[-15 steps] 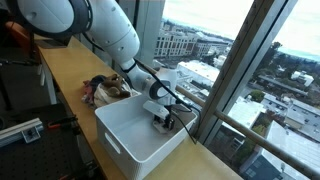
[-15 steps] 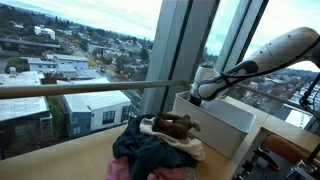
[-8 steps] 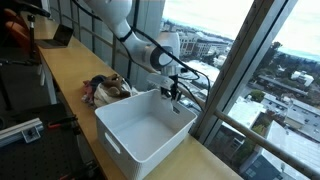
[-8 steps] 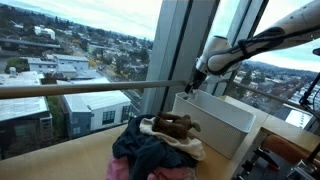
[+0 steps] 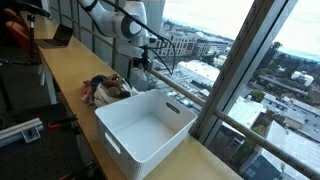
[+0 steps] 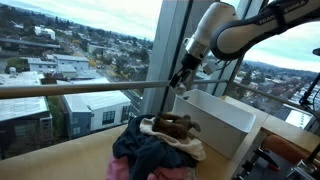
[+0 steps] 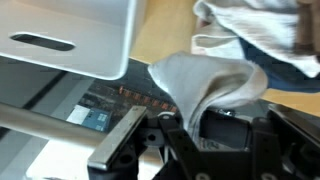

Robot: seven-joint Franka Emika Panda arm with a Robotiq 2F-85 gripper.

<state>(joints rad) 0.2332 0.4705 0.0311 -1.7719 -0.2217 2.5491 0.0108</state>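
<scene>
My gripper moves away from the bin and down over the pile's dark clothes (image 7: 272, 68) next. It releases the white cloth (image 7: 200, 80) there, since the cloth still hangs out beyond the clothes pile, toward the window.
My gripper (image 7: 195, 125) is shut on a white cloth (image 7: 200, 80) that drapes out of the jaws. In both exterior views the gripper (image 5: 140, 65) (image 6: 177, 82) hangs in the air by the window, between the white plastic bin (image 5: 120, 108) (image 6: 215, 112) and a pile of clothes (image 5: 108, 88) (image 6: 150, 150). The bin looks empty inside. In the wrist view the bin's handled wall (image 7: 70, 35) is at the upper left and the clothes pile (image 7: 265, 30) at the upper right. The held cloth can be seen hanging from the jaws in the exterior views.
The bin and pile sit on a wooden counter (image 5: 70, 75) along a tall window with a horizontal rail (image 6: 80, 88). A brown item (image 6: 175, 125) lies on top of the pile. A laptop (image 5: 55, 35) stands at the counter's far end.
The gripper has risen out of the bin and moved up and over toward the clothes pile and window. The bin now shows nothing inside.
</scene>
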